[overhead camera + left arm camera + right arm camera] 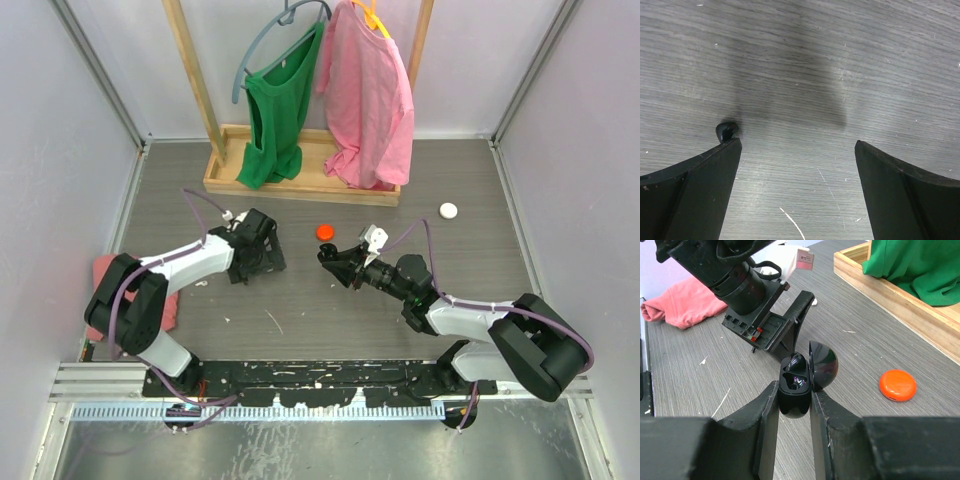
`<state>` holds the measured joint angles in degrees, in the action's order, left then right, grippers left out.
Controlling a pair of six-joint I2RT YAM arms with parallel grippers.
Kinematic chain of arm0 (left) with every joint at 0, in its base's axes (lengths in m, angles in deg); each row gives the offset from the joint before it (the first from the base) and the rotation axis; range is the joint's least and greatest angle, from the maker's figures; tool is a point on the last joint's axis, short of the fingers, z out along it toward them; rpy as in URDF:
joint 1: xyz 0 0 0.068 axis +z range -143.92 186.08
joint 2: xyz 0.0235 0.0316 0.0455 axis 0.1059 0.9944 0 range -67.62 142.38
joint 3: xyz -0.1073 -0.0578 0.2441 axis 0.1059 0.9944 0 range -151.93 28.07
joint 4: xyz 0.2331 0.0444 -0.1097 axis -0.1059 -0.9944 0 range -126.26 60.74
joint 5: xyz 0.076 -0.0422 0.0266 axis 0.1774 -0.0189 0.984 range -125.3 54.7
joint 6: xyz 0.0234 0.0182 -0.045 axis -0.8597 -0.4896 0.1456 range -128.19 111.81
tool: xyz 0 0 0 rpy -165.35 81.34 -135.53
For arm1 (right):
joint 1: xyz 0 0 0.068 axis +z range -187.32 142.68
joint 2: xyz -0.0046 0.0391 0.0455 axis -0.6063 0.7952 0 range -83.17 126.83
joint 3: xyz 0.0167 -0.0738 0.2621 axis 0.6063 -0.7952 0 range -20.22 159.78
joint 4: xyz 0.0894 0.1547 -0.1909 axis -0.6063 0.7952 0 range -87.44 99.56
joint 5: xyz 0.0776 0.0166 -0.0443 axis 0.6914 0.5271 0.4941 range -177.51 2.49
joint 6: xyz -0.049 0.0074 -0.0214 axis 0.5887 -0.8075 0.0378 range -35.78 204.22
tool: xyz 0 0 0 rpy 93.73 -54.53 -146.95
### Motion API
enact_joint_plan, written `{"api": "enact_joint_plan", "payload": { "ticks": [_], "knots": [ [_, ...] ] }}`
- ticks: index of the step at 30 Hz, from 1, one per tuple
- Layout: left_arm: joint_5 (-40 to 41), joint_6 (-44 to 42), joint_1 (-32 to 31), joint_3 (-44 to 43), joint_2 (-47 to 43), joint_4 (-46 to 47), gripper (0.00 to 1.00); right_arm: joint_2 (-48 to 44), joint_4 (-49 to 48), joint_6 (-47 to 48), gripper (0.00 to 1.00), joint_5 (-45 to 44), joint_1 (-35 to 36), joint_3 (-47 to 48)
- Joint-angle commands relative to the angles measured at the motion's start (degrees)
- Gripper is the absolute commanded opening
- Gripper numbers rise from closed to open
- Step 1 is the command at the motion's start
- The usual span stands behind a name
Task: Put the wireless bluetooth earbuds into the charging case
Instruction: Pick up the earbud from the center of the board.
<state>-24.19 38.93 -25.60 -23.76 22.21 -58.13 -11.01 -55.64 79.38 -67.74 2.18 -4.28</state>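
My left gripper shifts to the left in the wrist view next and closes on the tiny black earbud [726, 131], since the earbud lies off-center by one gripper finger.
My right gripper [794, 391] is shut on the glossy black charging case [795, 390], held off the table with its round lid [824, 365] swung open. A shiny black rounded piece [796, 361] appears to sit in the case's far socket, and the near socket looks hollow. One tiny black earbud [727, 131] lies on the grey table, touching the tip of my left gripper's left finger [715, 170]. My left gripper [797, 144] is open wide just over the table with nothing between its fingers. From above, the left gripper [262, 255] and right gripper [330, 256] face each other mid-table.
An orange puck [324, 231] lies just behind the grippers and a white puck [448, 210] at the back right. A wooden tray [225, 178] with a rack of green and pink garments stands at the back. A pink cloth [100, 272] lies at the left edge.
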Motion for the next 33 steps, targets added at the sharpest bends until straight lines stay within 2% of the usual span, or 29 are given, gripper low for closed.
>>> {"api": "enact_joint_plan", "payload": {
  "ticks": [1,6,11,21,33],
  "knots": [
    [-0.3,-0.1,0.3,-0.1,-4.2,-1.9,0.98,-1.0,-2.8,0.4,0.12,-0.7,0.0,0.4],
    [0.2,-0.7,0.3,-0.7,-8.0,-4.5,0.98,-0.9,-2.8,0.4,0.12,-0.7,0.0,0.5],
    [4.0,-1.7,1.0,-1.3,-9.8,-7.8,0.99,-0.7,-2.8,0.2,0.12,-0.5,0.0,0.6],
    [5.0,-3.1,3.1,-4.5,-2.8,-9.7,0.88,-0.8,-2.6,0.3,0.12,-0.5,0.0,0.7],
    [5.0,-3.4,4.4,-5.9,1.9,-8.8,0.61,-0.8,-2.4,0.3,0.12,-0.6,0.0,0.8]
  ]
}}
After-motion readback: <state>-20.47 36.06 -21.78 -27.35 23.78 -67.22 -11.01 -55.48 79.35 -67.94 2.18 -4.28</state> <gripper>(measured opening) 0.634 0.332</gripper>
